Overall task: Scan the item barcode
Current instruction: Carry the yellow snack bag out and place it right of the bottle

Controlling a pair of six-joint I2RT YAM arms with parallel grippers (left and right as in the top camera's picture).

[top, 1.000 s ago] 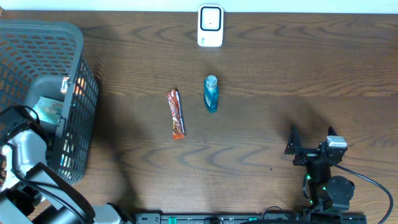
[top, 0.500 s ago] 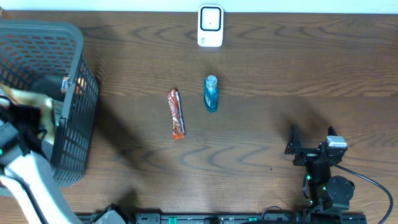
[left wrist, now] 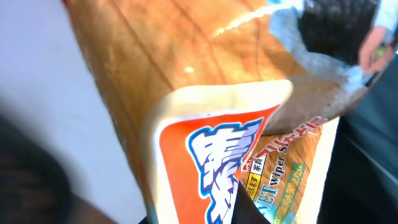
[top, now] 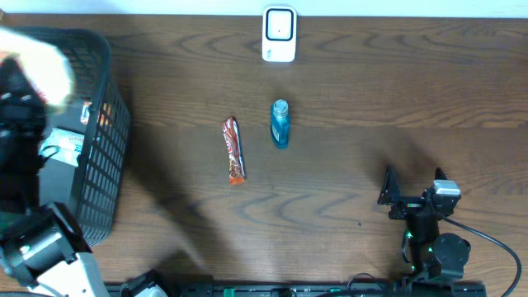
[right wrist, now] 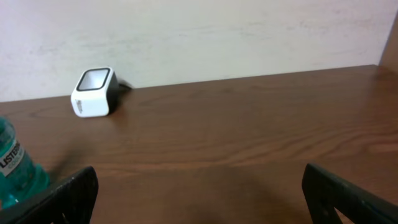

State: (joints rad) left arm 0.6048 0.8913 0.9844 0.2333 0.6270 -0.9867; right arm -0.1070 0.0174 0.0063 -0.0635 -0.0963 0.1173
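Bare table shows [top: 342, 124] beside the blue bottle, so next the robot needs to swing its left gripper to the right in the overhead view, past the bottle, and lower the packet there.
A wet-wipe packet [left wrist: 186, 74], glossy brown with an orange and white label in blue lettering, fills the left wrist view. My left gripper [left wrist: 239, 213] is shut on it; only a dark finger edge shows at the bottom. In the overhead view the packet is a pale blur [top: 40, 68] above the basket's far left corner. The white barcode scanner [top: 279, 35] [right wrist: 94, 92] stands at the table's far edge. My right gripper [top: 412, 185] [right wrist: 202, 200] rests open at the near right, nothing between its fingers.
A grey mesh basket [top: 92, 165] stands at the left with another packet [top: 63, 145] inside. A blue bottle [top: 280, 124] [right wrist: 13, 167] stands and a red candy bar [top: 234, 150] lies mid-table, in front of the scanner.
My left arm has risen out of the basket with the packet, which now blurs high over the basket's far left. The right arm has not moved.
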